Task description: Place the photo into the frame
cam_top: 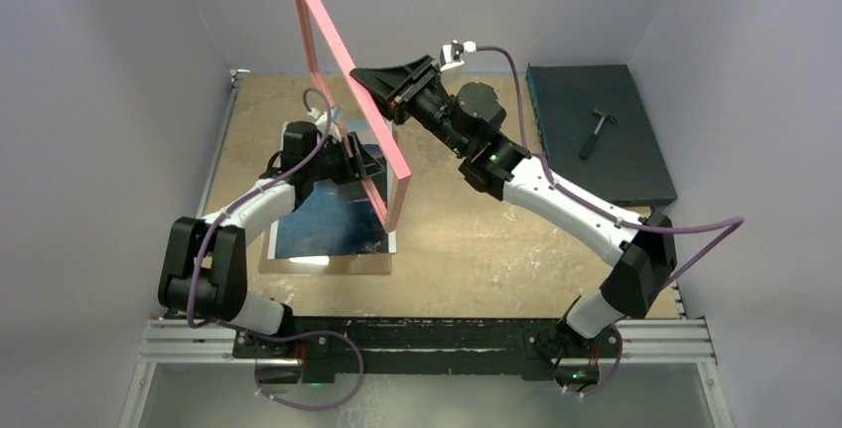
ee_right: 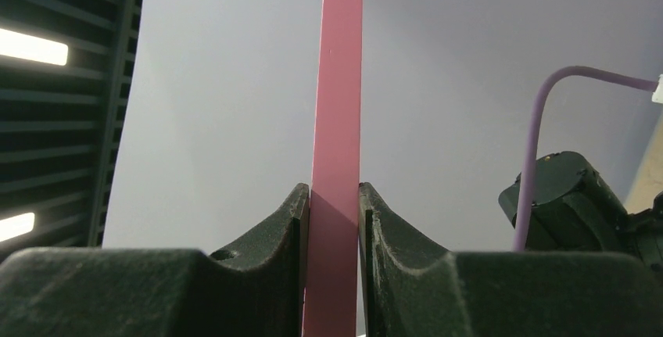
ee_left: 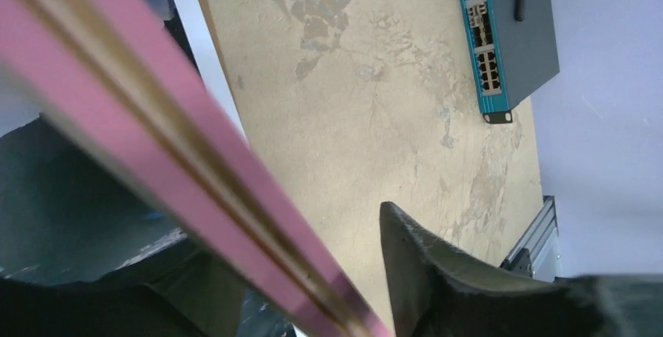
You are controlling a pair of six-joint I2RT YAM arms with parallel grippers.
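Note:
The right gripper lowers toward the network switch next, turning downward, and releases the pink frame [ee_right: 338, 79] at the bare tabletop, because that part of the tabletop lies empty.
The pink frame [cam_top: 338, 46] stands upright and tilted above the table, its lower corner near the photo. My right gripper [cam_top: 369, 80] is shut on its upper right rail; in the right wrist view both pads press the pink rail [ee_right: 338, 79] at the gripper [ee_right: 335, 196]. My left gripper [cam_top: 350, 155] is low by the frame's lower part. In the left wrist view the rail [ee_left: 156, 118] runs between its fingers with a gap to the right finger [ee_left: 406, 251], so it is open. The photo [cam_top: 333, 214] lies face up, blue sky and dark mountains, under the left arm.
A brown backing board [cam_top: 328, 265] lies under the photo, showing along its near edge. A dark network switch [cam_top: 566, 150] with a hammer [cam_top: 599, 132] on it sits at the back right. Grey walls close in the table on three sides.

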